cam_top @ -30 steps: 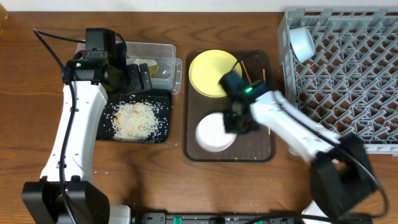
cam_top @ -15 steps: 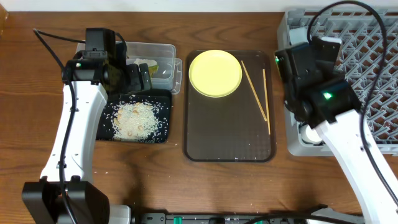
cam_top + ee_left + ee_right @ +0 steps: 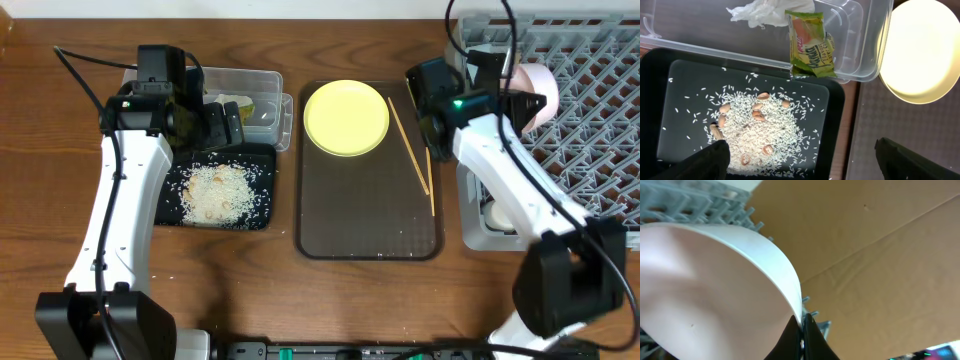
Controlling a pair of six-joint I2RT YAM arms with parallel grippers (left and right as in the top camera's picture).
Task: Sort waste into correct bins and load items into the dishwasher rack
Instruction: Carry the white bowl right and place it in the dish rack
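Note:
I will lower the tilted white bowl (image 3: 715, 290) with my right gripper toward the rack's tray-side edge and set it among the rack's wires.
My right gripper (image 3: 801, 330) is shut on the rim of the white bowl (image 3: 715, 290). It holds the bowl tilted on edge over the back left of the grey dishwasher rack (image 3: 585, 150), as the overhead view (image 3: 532, 90) shows. The yellow plate (image 3: 346, 117) and two chopsticks (image 3: 410, 147) lie on the dark-brown tray (image 3: 368, 225). My left gripper (image 3: 800, 150) is open and empty above the black tray (image 3: 837, 115) of rice grains (image 3: 760, 130). The clear tub (image 3: 860, 45) holds a crumpled white wrapper (image 3: 765, 10) and a green and orange packet (image 3: 810, 47).
A pale round item (image 3: 497, 214) sits in the rack's front left corner, partly hidden by my right arm. The rack has upright pegs across its grid floor. Bare wooden table lies in front of the trays.
My right gripper has lifted the white bowl off the dark-brown tray and carried it right and back over the rack. The left arm has not moved.

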